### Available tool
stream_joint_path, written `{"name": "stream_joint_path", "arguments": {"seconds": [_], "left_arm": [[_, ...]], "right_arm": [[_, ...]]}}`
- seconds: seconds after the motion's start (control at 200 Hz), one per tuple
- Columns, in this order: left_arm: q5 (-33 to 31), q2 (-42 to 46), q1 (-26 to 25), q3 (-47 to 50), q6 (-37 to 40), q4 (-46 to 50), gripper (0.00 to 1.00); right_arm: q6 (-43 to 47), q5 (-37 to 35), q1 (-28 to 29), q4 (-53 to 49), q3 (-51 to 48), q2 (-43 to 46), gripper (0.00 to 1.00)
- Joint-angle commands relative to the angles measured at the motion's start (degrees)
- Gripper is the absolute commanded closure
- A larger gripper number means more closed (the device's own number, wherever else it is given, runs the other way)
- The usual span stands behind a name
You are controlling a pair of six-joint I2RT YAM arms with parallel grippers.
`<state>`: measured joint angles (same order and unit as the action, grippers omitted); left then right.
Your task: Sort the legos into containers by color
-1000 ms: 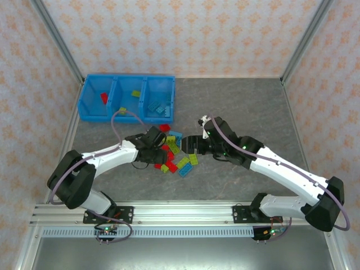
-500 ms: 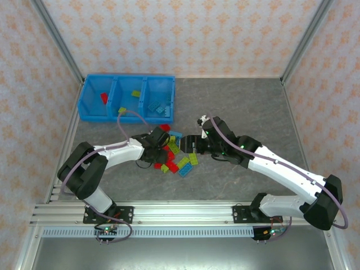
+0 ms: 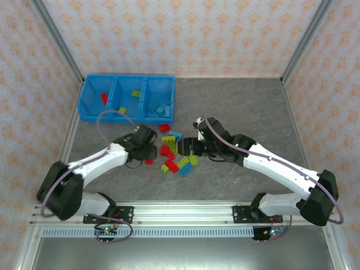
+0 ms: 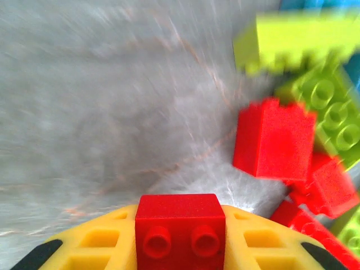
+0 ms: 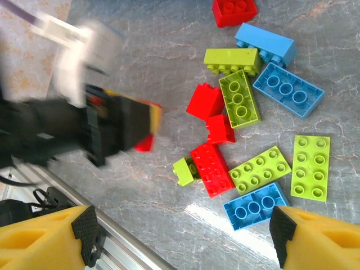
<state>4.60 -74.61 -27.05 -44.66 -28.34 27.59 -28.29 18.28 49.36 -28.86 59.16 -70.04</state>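
I need to lift the small red brick with my left gripper next, carry it outward over the tray section that holds red and release it there.
My left gripper is shut on a small red brick, held just above the table at the left of the loose legos. The right wrist view shows that gripper blurred, the red brick at its tip. Red, lime and light blue bricks lie in a loose pile. My right gripper hovers open above the pile with nothing between its fingers. The blue tray stands at the back left, with red in its left compartment, lime in the middle one and light blue in the right one.
A metal rail runs along the near table edge. Patterned walls with metal posts close the sides and the back. A red brick lies between the tray and the pile. Bare grey table stretches to the right.
My left gripper has pulled back to the left, away from the pile, with the red brick in it. The right gripper has shifted slightly left over the pile.
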Motion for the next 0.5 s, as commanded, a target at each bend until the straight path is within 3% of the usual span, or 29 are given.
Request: {"name": "stream_joint_path", "arguments": {"seconds": [0.0, 0.08, 0.19, 0.37, 0.49], "left_arm": [[-2.01, 6.24, 9.9, -6.48, 2.72, 3.56, 0.82], [0.24, 5.22, 19.17, -12.51, 3.88, 3.03, 0.81], [4.6, -2.93, 30.37, -22.79, 1.65, 1.79, 0.82], [5.51, -21.0, 38.68, -42.2, -1.18, 4.19, 0.84], [11.03, -32.41, 42.37, -55.24, -4.11, 6.58, 0.84]], "right_arm": [[0.61, -1.06, 0.34, -1.37, 2.96, 0.58, 0.18], [0.55, -1.93, 0.38, -0.83, 2.92, 0.74, 0.18], [0.18, -2.12, 0.38, 0.46, 2.41, 0.49, 0.18], [0.91, -2.33, 0.38, -1.45, 2.98, 0.81, 0.17], [1.08, -3.18, 0.34, -3.03, 2.48, 1.89, 0.17]]}}
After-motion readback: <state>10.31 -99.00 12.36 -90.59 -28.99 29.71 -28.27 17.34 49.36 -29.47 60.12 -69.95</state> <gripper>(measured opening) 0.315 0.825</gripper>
